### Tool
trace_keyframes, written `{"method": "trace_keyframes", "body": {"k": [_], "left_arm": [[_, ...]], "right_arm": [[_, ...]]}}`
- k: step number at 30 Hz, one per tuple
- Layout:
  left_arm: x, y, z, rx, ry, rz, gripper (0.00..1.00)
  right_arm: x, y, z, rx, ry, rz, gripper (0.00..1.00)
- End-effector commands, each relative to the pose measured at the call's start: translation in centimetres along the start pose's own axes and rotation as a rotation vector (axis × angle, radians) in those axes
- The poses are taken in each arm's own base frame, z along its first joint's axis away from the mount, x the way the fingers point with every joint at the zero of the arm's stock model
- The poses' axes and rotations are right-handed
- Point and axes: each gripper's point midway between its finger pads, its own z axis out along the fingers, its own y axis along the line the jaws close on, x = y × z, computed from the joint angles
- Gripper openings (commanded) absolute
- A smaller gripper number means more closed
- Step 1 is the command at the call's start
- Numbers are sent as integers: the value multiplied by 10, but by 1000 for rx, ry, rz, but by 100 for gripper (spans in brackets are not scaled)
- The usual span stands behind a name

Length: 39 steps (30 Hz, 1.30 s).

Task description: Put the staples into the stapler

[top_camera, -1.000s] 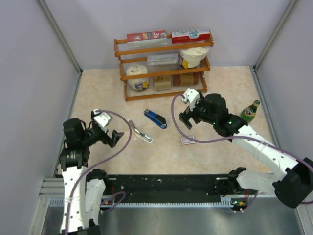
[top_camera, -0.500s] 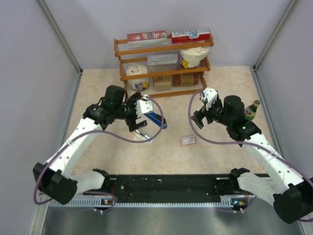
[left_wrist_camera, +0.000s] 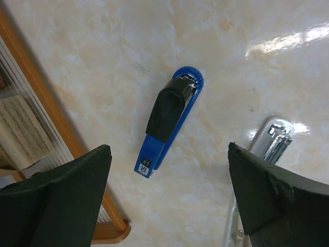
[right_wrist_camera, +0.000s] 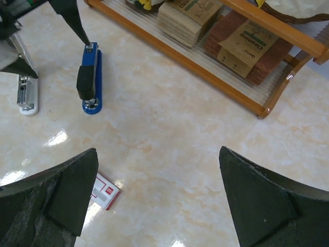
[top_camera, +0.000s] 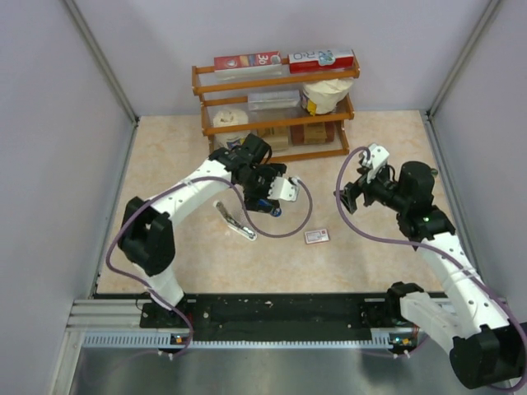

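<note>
Next, my left gripper lowers its open fingers until they straddle the black top of the blue stapler (top_camera: 275, 211), since the fingers still hang above that top.
A blue stapler (left_wrist_camera: 169, 121) with a black top lies on the table, and my left gripper (left_wrist_camera: 168, 157) hangs open above its near end without touching it. The top view shows that gripper (top_camera: 263, 200) covering most of the blue stapler (top_camera: 275, 211). A silver stapler (top_camera: 236, 222) lies just left of it, with its nose showing by my finger (left_wrist_camera: 267, 146). The staples' red-and-white box (top_camera: 316, 236) lies flat on the table, also low left in the right wrist view (right_wrist_camera: 105, 191). My right gripper (top_camera: 352, 194) is open in the air, right of the box and empty (right_wrist_camera: 158, 154).
A wooden shelf rack (top_camera: 276, 123) holding boxes, a paper roll and packets stands at the back, its bottom rail (right_wrist_camera: 205, 77) close behind both grippers. Grey walls close in the table on the left and right.
The left arm swung from the near left across the table, over the silver stapler, to above the blue stapler. The right gripper drew back rightwards, away from the box.
</note>
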Motion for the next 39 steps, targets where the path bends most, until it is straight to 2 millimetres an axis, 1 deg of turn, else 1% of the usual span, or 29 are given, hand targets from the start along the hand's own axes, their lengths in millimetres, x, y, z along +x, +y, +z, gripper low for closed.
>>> {"method": "trace_keyframes", "body": {"k": [1,4,9,11,13,20,25,27,28,29,32,35,39], "left_arm": [[8,23,12,10,65,83,98],[14,29,25,23,82,87,97],[24,26,47,63,101,86,94],[29,22,56,82,119,81,92],[30,19,62,97,117,72,89],[32,7,78,135,119,45,74],[30,7,82,123,109,26,61],[28,8,81,115,105,21,51],[28,10,81,109,104,20,47],[27,9,80,108,104,19,47],[27,9,80,108,102,14,31],[27,7,79,112,101,15,30],[26,10,77,99,101,5,23]], "right_arm": [[-7,-12,2,56,-18,28,99],[-12,-18,-2,93,-28,29,99],[-20,-15,-8,91,-61,3,99],[-19,-15,-8,96,-60,-1,99],[-18,-16,-9,99,-60,-8,99],[-17,-19,-8,113,-60,-17,99],[-16,-19,-8,116,-59,-20,99],[-15,-19,-7,112,-56,-17,99],[-15,-18,-7,109,-58,-17,99],[-15,-18,-7,107,-57,-17,99],[-15,-18,-7,107,-57,-17,99],[-15,-18,-7,109,-58,-17,99],[-14,-17,-6,106,-58,-17,99]]}}
